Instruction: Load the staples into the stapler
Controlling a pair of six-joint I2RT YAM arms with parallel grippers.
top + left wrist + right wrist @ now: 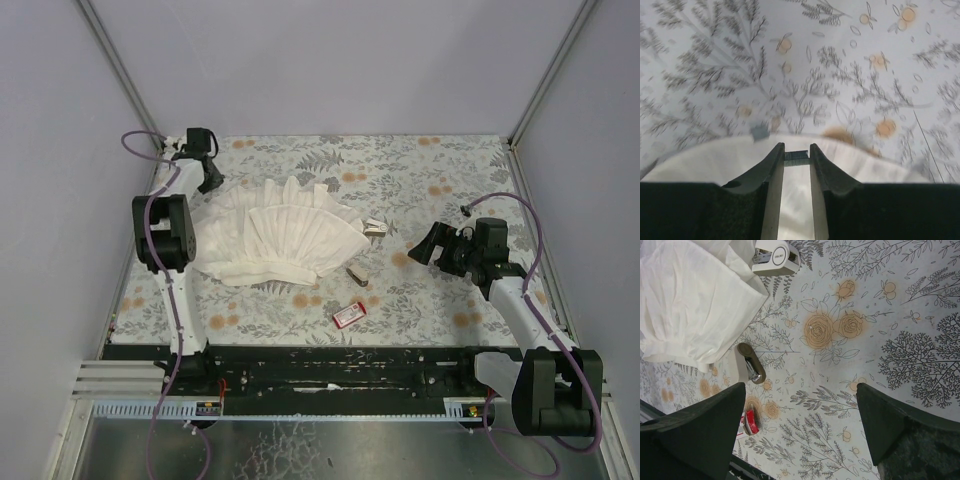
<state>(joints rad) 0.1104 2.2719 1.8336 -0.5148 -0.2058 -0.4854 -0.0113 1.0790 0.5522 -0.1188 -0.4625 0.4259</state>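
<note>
My left gripper will next carry the staple strip back across the white cloth, until it is over the empty mat beside the red staple box (349, 314).
My left gripper (212, 182) is at the far left of the table, over the white cloth's edge. In the left wrist view it (797, 148) is shut on a short silvery staple strip (798, 157), pinched crosswise between the fingertips. The stapler (356, 273) lies on the floral mat in the middle, a small dark and silvery piece. It also shows in the right wrist view (751, 363). The red staple box (349, 314) lies just in front of it and also shows in the right wrist view (751, 421). My right gripper (421, 250) is wide open and empty, to the right of the stapler (801, 387).
A big white pleated cloth (275, 238) covers the mat's left middle and fills the bottom of the left wrist view (715, 162). A small pale block with a printed label (375, 227) sits at the cloth's right edge (775, 257). Grey walls enclose the table.
</note>
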